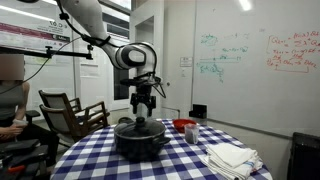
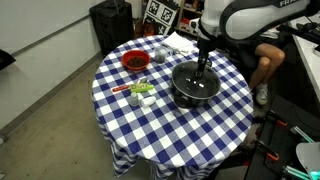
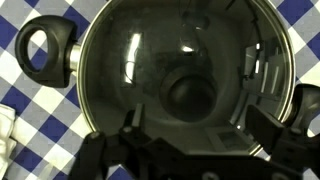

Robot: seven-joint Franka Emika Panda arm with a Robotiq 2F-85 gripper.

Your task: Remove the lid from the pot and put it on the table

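My gripper comes down around the black knob (image 1: 140,121) (image 3: 190,95) below it at the lid's centre next, since the open fingers still hang too high to grip.
The black pot (image 1: 140,145) (image 2: 186,98) stands on the round table with the blue-and-white checked cloth (image 1: 95,155) (image 2: 165,135). The clear glass lid (image 3: 150,60) sits on the pot, its black knob (image 3: 190,95) at the centre. Both side handles show in the wrist view. My gripper (image 1: 143,110) (image 2: 203,68) (image 3: 200,128) hangs straight above the lid, just over the knob. Its fingers are spread open on either side of the knob and hold nothing.
A small red bowl (image 1: 184,125) (image 2: 135,62) stands beside the pot. White folded cloths (image 1: 230,157) (image 2: 180,42) lie near the table edge. Small green and white items (image 2: 140,92) lie by the bowl. A wooden chair (image 1: 70,112) stands behind the table.
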